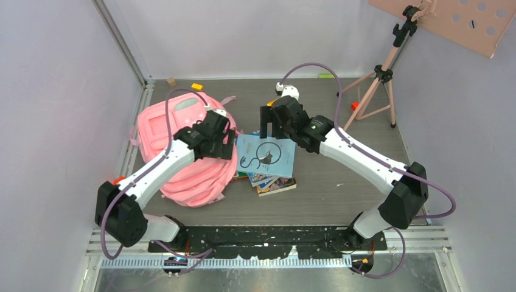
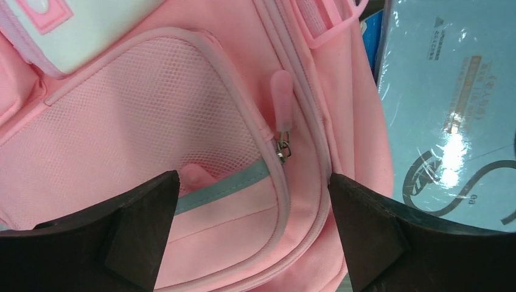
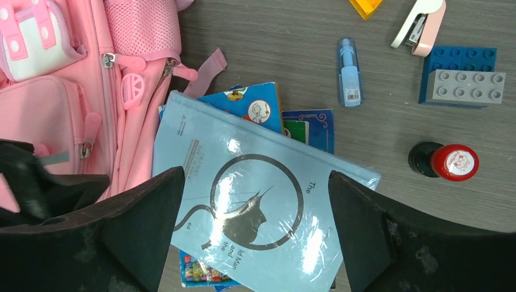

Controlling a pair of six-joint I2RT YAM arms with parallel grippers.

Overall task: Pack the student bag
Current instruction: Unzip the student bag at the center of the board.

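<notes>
The front pocket's side seam [image 2: 283, 202] beside the pink zipper pull [image 2: 282, 97] runs below my left gripper, between its open fingers. I will lower my left gripper onto that seam next.
The pink student bag [image 1: 182, 164] lies on the left of the table, front pockets up. My left gripper [image 1: 230, 145] hovers open and empty over its right edge. In the left wrist view [image 2: 254, 177] the jaws straddle a front pocket seam below a pink zipper pull [image 2: 282, 97]. My right gripper [image 1: 268, 125] is open and empty above a light blue book [image 1: 268, 157] that tops a stack of books [image 1: 275, 185] beside the bag. In the right wrist view [image 3: 255, 176] the jaws frame that book [image 3: 243, 158], and the bag [image 3: 73, 103] is at the left.
Near the right gripper lie a blue glue stick [image 3: 348, 72], a pink stapler [image 3: 421, 24], a blue-and-grey block [image 3: 462, 76] and a red-topped stamp [image 3: 447, 161]. A pink tripod stand [image 1: 377, 85] stands at the back right. Small blocks [image 1: 196, 86] lie at the back edge.
</notes>
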